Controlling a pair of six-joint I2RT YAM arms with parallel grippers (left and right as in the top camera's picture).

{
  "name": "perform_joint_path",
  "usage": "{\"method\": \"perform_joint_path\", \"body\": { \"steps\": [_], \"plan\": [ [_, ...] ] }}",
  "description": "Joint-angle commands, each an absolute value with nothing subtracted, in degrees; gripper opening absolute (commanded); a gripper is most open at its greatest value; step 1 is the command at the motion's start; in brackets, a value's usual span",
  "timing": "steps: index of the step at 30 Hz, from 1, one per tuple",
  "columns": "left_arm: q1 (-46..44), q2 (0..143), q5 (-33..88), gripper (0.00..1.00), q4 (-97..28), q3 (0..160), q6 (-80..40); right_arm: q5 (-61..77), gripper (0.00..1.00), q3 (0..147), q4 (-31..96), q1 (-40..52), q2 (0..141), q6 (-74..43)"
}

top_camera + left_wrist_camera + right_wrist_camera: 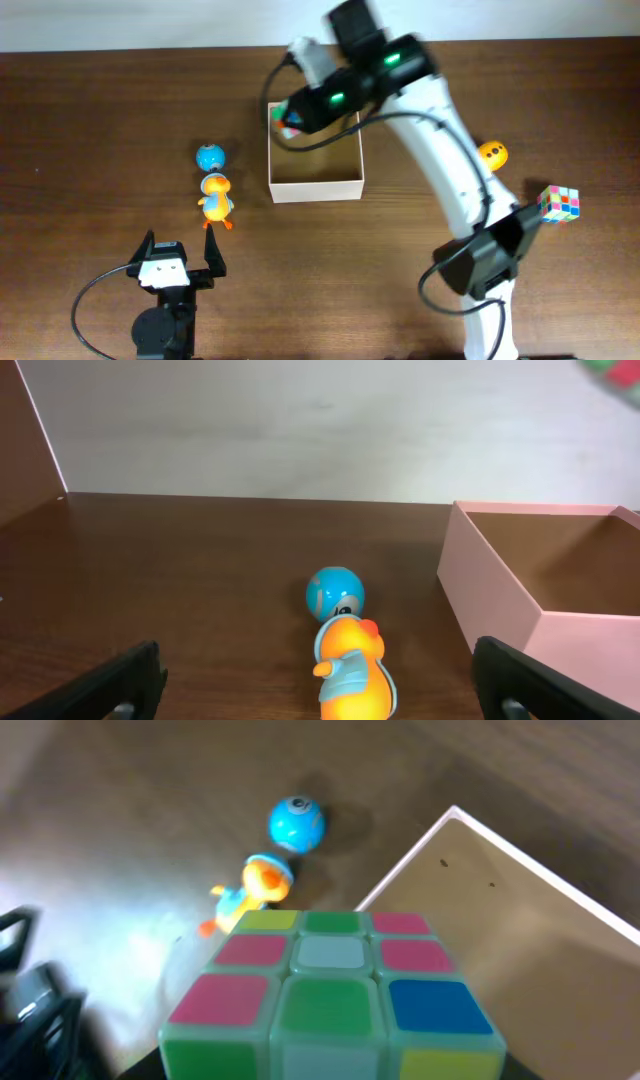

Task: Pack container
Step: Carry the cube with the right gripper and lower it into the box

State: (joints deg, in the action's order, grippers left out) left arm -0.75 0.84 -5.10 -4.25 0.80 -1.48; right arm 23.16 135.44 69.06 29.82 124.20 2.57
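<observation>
The right gripper carries the puzzle cube down toward the container's far corner by the blue ball next, turning on the way.
The container [316,187] is a white-walled box with a tan floor at the table's middle; it also shows in the left wrist view [500,600] and the right wrist view [520,860]. My right gripper [287,118] is shut on a pastel puzzle cube [330,990] and holds it above the container's far left corner. An orange duck toy [216,198] and a blue ball [210,157] lie left of the container. My left gripper [180,252] is open and empty, just in front of the duck [352,670] and ball [334,592].
A second puzzle cube [560,203] and a yellow-orange round toy [491,153] lie at the right, beside my right arm. The duck [250,892] and ball [296,822] show below the held cube. A pale wall runs along the table's far edge.
</observation>
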Motion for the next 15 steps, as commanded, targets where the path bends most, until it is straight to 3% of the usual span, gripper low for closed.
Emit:
{"method": "perform_joint_path", "body": {
  "steps": [1,6,15],
  "plan": [
    [-1.02,0.34,-5.34,0.99,-4.21,0.51,-0.75,0.62,0.5,135.96,66.26,34.35,125.05,-10.11],
    [-1.02,0.34,-5.34,0.99,-4.21,0.54,-0.75,-6.79,0.48,135.96,62.87,36.75,128.64,-17.12],
    [-1.02,0.34,-5.34,0.99,-4.21,0.54,-0.75,-7.35,0.47,135.96,58.19,36.27,136.73,-21.54]
  ]
}}
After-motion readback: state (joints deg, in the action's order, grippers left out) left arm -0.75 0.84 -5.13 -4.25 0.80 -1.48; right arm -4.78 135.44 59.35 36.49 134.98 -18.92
